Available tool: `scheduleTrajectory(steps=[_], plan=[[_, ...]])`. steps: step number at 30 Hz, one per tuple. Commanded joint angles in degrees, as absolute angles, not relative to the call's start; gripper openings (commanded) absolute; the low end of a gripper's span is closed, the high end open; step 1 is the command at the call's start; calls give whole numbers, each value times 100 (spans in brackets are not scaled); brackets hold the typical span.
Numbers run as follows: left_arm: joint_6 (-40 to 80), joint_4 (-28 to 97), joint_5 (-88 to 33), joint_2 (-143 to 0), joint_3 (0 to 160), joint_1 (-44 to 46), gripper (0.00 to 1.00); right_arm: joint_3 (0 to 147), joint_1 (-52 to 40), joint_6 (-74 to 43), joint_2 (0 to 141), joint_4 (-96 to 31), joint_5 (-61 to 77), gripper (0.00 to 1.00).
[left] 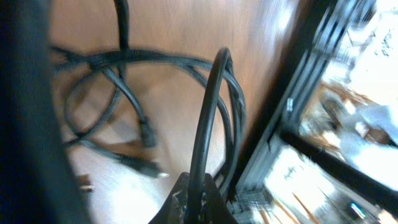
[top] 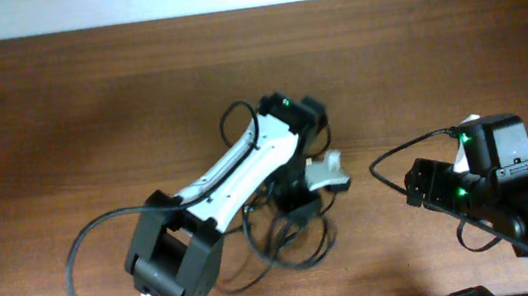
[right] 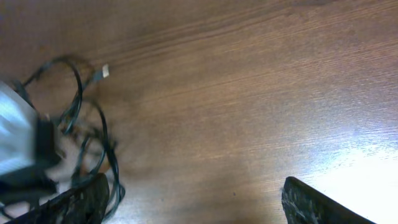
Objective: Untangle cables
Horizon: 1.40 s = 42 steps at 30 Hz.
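My left gripper will lift the cable clear, carry it left in the overhead view, and release it from above so it drops onto bare wood.
The cables point(top: 293, 247) are thin black cords lying tangled in loops near the table's front middle. My left gripper point(top: 298, 202) reaches down into the tangle. In the left wrist view the left gripper point(left: 202, 198) is shut on one black cable point(left: 208, 118) that rises in an arc from the jaws, with more loops point(left: 118, 93) and plug ends on the wood beyond. My right gripper point(top: 416, 186) is to the right of the tangle. In the right wrist view the right gripper point(right: 196, 204) is wide open and empty over bare wood, with the cables point(right: 81, 118) and a light plug end point(right: 104, 71) to its left.
The brown wooden table point(top: 90, 108) runs back to a pale wall. Thicker black wires point(top: 393, 158) fixed to the arms loop beside the left base point(top: 75, 257) and the right arm. A black frame and clutter point(left: 323, 124) show beyond the table edge.
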<state>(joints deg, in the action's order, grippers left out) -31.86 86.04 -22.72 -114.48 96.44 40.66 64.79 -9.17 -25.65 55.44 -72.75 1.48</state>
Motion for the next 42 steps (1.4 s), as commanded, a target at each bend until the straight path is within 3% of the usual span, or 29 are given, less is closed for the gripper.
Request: scheduleTrajectory(steps=[1, 7, 10, 13, 15, 19, 23, 27, 30, 42], plan=[[-2735, 8433, -2598, -11150, 10978, 4071, 0, 6517, -893, -2139, 5509, -7262, 578, 88], [-2571, 8141, -4366, -11150, 12623, 4073, 0, 6517, -895, -1522, 5509, -6794, 1481, 88], [-2571, 8128, -5146, -11113, 13080, 4071, 0, 6517, -893, -1549, 5616, -6276, 1278, 88], [-2574, 8191, -4960, -10700, 13349, 4038, 0, 6517, -893, -1903, 5988, -6158, 405, 87], [-2469, 8305, -4195, -10298, 13351, 3820, 0, 6517, -893, -1914, 6086, -6156, 318, 88], [-2467, 8322, -4112, -9080, 13349, 2515, 0, 6517, -891, -1914, 6086, -6217, -143, 88], [-2359, 8460, -4066, -8739, 13349, 1579, 0, 6517, -891, -1940, 6086, -6263, -220, 88], [-2362, 8628, -4091, -8739, 13349, 1511, 0, 6517, -893, -1951, 6084, -6254, 222, 88], [-2362, 8864, -4130, -8739, 13347, 1538, 0, 6519, -893, -1297, 6036, -5878, 1704, 84], [-1992, 8632, -3450, -8739, 13349, 1538, 0, 6521, -893, -1284, 5245, -5885, 1804, 84]])
